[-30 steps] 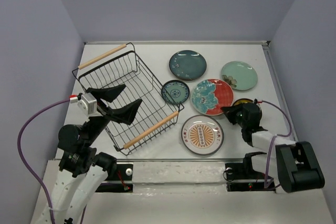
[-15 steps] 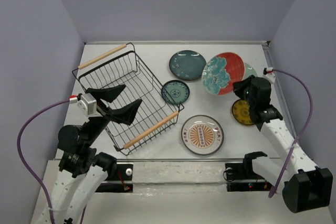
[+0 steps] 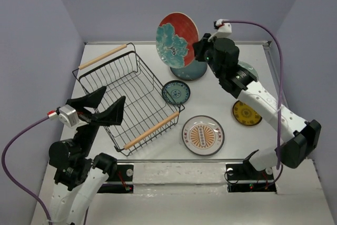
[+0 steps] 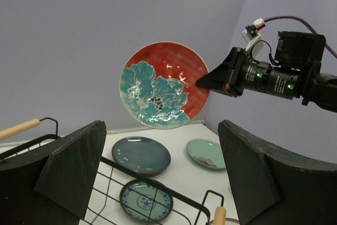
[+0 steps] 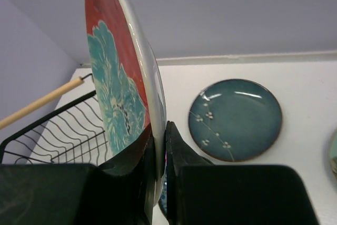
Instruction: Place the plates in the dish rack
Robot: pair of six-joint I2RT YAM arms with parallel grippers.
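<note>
My right gripper swings over the rack's empty corner (image 3: 132,67) (image 5: 91,122) by the dark teal plate next, below and left in the top view, then moves down and releases.
My right gripper (image 3: 199,47) is shut on the rim of the red plate with the teal flower (image 3: 176,39), holding it on edge high above the table, right of the dish rack (image 3: 129,96). It also shows in the right wrist view (image 5: 118,72) and the left wrist view (image 4: 163,85). The dark teal plate (image 3: 190,71) lies under it. The small teal patterned plate (image 3: 176,92), cream-orange plate (image 3: 202,135), small yellow plate (image 3: 246,113) and pale mint plate (image 3: 247,70) lie flat on the table. My left gripper (image 3: 101,108) is open and empty above the middle of the rack's left side.
The rack has two wooden rod handles, one at the far left (image 3: 102,56) and one at the near right (image 3: 151,130). Purple walls close in the table on the left, back and right. The right arm (image 3: 263,101) stretches over the small yellow plate.
My right gripper lifted the red plate off the table and carried it up and left, tilting it on edge. My left gripper drew back toward the near left.
</note>
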